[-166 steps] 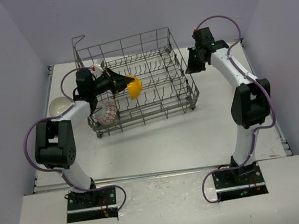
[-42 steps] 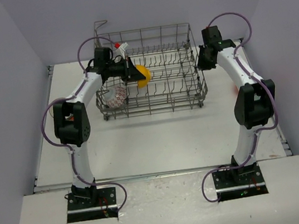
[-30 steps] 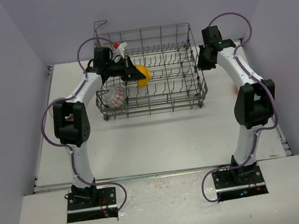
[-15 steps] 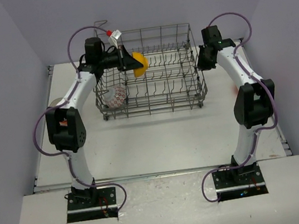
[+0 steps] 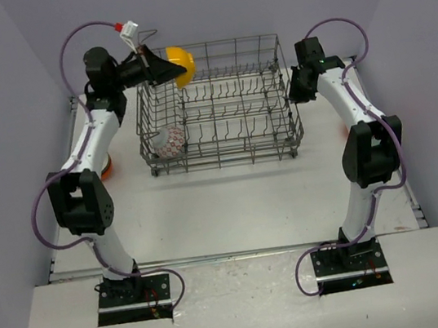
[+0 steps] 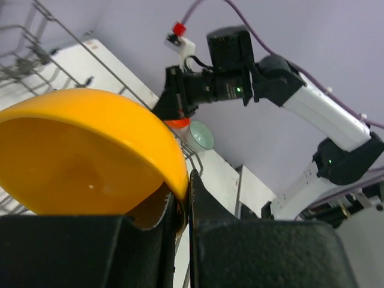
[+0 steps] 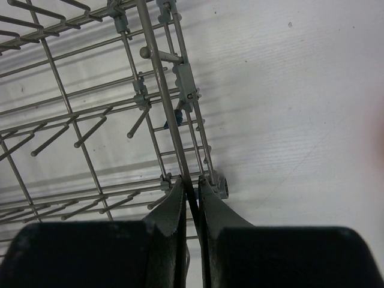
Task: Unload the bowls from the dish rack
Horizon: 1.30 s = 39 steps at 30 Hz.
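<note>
My left gripper goes toward the left in the top view, then down to the bare tabletop beside the rack next, where the yellow bowl [image 5: 180, 62] has room.
My left gripper [image 5: 161, 65] is shut on the rim of the yellow bowl [image 5: 180, 62] and holds it above the far left corner of the dish rack [image 5: 219, 106]. In the left wrist view the yellow bowl [image 6: 90, 150] fills the left part of the frame, its rim between my fingers [image 6: 180, 204]. A white bowl with red pattern [image 5: 169, 142] stands inside the rack at its left end. My right gripper [image 5: 294, 89] is shut on the top wire of the rack's right side, seen in the right wrist view [image 7: 191, 195]. An orange bowl [image 5: 107, 165] shows partly behind my left arm.
The rack [image 7: 120, 102] has upright tines and tall grid sides. A pale bowl [image 6: 201, 135] and an orange one [image 6: 177, 123] sit on the table beyond the rack in the left wrist view. Purple walls close in on the left, right and far sides.
My left gripper has lifted the yellow bowl up and to the left, out of the rack and above its corner. The rack was shifted right earlier. My right gripper has stayed on the rack's wire.
</note>
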{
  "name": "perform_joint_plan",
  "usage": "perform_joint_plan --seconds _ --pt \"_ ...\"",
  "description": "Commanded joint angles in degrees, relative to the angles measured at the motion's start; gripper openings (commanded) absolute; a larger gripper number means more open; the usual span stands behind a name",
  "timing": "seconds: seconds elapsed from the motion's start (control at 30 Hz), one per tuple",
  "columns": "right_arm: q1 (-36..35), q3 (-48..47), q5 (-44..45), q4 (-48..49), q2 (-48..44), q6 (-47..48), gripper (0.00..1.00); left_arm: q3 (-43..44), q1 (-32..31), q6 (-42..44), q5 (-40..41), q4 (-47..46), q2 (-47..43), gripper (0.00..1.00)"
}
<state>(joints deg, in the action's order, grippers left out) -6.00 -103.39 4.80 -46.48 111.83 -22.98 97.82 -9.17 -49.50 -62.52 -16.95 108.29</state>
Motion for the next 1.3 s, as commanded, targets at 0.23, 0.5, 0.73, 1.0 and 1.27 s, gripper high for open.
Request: perform_joint_plan --seconds 0.23,0.5,0.73,1.0,1.27 --pt "0.0 3.5 1.0 -8.8 3.1 -4.0 0.00 4.3 14.7 26.3 23.2 30.8 -13.5 0.00" --pt "0.0 4.8 1.6 -8.4 2.8 -3.3 0.00 7.6 15.0 34.6 56.4 50.1 -13.6 0.00" --pt "0.0 2.9 1.4 -8.6 3.1 -3.6 0.00 2.8 15.3 29.8 77.8 63.4 -11.8 0.00" --pt "-0.1 3.7 1.6 -7.9 2.6 -3.4 0.00 -5.2 15.4 29.2 74.7 62.9 -10.3 0.00" --pt "0.0 4.3 0.6 -7.4 2.5 -3.4 0.00 4.2 15.5 29.7 73.2 63.6 -3.0 0.00"
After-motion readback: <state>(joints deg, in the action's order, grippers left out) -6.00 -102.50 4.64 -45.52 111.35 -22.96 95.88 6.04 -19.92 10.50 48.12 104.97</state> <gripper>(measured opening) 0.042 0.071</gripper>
